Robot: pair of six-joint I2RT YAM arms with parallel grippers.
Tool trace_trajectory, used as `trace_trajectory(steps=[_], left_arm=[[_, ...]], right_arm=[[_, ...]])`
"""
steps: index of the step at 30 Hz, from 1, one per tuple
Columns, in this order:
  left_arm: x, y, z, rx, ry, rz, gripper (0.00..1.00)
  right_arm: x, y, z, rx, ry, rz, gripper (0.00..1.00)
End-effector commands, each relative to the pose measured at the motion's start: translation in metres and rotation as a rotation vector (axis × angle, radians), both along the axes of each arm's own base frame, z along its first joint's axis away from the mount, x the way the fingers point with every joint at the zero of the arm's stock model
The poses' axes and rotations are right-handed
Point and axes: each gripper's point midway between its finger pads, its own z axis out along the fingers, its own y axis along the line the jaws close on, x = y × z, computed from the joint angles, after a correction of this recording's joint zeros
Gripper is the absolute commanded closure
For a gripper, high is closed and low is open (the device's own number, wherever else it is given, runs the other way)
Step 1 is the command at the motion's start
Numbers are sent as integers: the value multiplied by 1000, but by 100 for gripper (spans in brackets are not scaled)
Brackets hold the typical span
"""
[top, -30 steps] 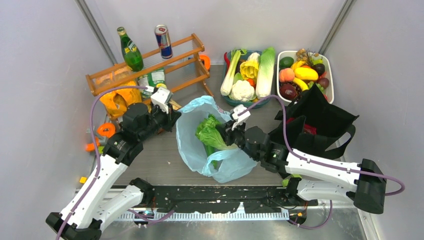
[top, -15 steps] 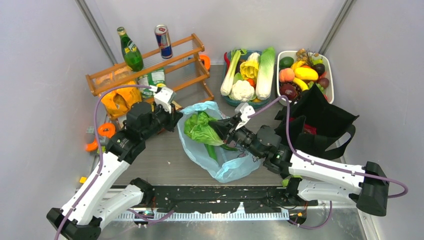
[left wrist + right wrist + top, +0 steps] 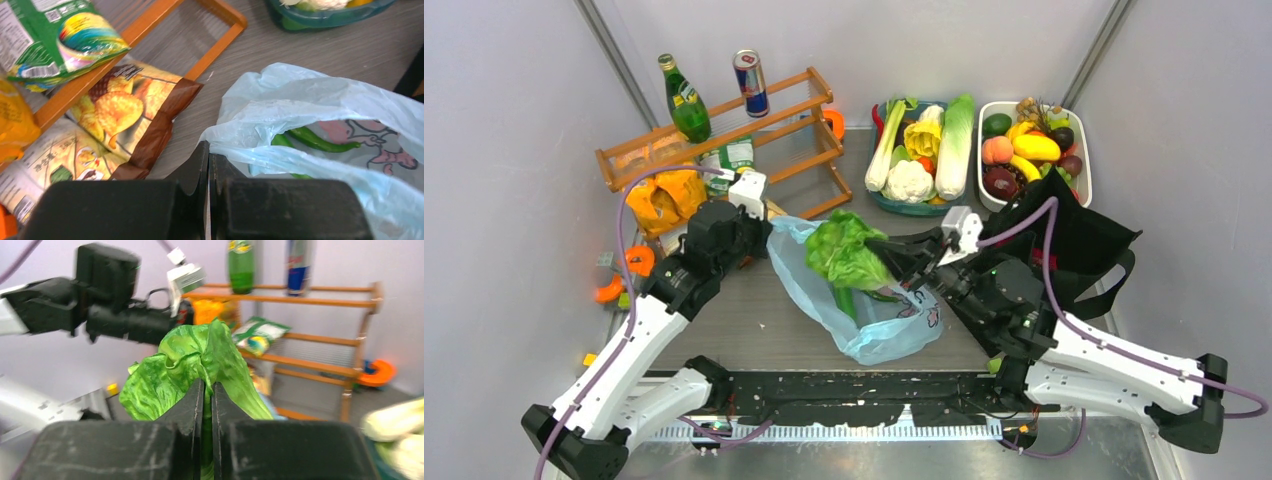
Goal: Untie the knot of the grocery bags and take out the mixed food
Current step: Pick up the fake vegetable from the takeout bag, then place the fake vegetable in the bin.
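Note:
Next, my right gripper carries the cabbage (image 3: 844, 250) outward from the bag, turning toward the back, over the vegetable tray, since the tray holds similar greens.
The light-blue plastic bag (image 3: 879, 325) lies open mid-table, pink print showing; no knot shows on it. My left gripper (image 3: 761, 238) is shut on the bag's left rim (image 3: 235, 135), as the left wrist view (image 3: 208, 148) shows. My right gripper (image 3: 882, 256) is shut on a leaf of the leafy green cabbage (image 3: 844, 250) and holds it above the bag mouth; it also shows in the right wrist view (image 3: 190, 357). A long green vegetable (image 3: 320, 142) lies inside the bag. The black tote (image 3: 1069, 240) stands at the right, partly behind my right arm.
A wooden rack (image 3: 724, 135) at the back left carries a green bottle (image 3: 686, 100) and a can (image 3: 750, 82). Crisp packets (image 3: 132, 115) lie by its foot. A vegetable tray (image 3: 921, 150) and a fruit tray (image 3: 1034, 148) stand at the back.
My right gripper has lifted the cabbage up out of the bag and drawn back to the right. My left gripper has kept its hold on the bag rim; the bag has flattened.

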Motion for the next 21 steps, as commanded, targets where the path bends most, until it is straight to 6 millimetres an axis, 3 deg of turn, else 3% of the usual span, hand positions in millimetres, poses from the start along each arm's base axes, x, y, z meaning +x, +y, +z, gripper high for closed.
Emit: trace_trajectory(steps=[1, 4, 9, 15, 18, 21], left_arm=[[7, 22, 16, 35, -19, 132, 100], [6, 30, 16, 59, -11, 160, 100], [-3, 35, 19, 69, -45, 138, 100], [-10, 35, 33, 38, -147, 100, 100], [-10, 36, 30, 38, -161, 97, 100], [-11, 32, 22, 39, -148, 79, 100]], right_arm=[[33, -62, 46, 60, -41, -334, 95], [49, -100, 59, 77, -2, -524, 95], [74, -132, 64, -4, 32, -751, 95], [144, -132, 52, -67, 94, -830, 95], [174, -136, 50, -27, 110, -865, 95], [211, -134, 37, -42, 124, -923, 95]])
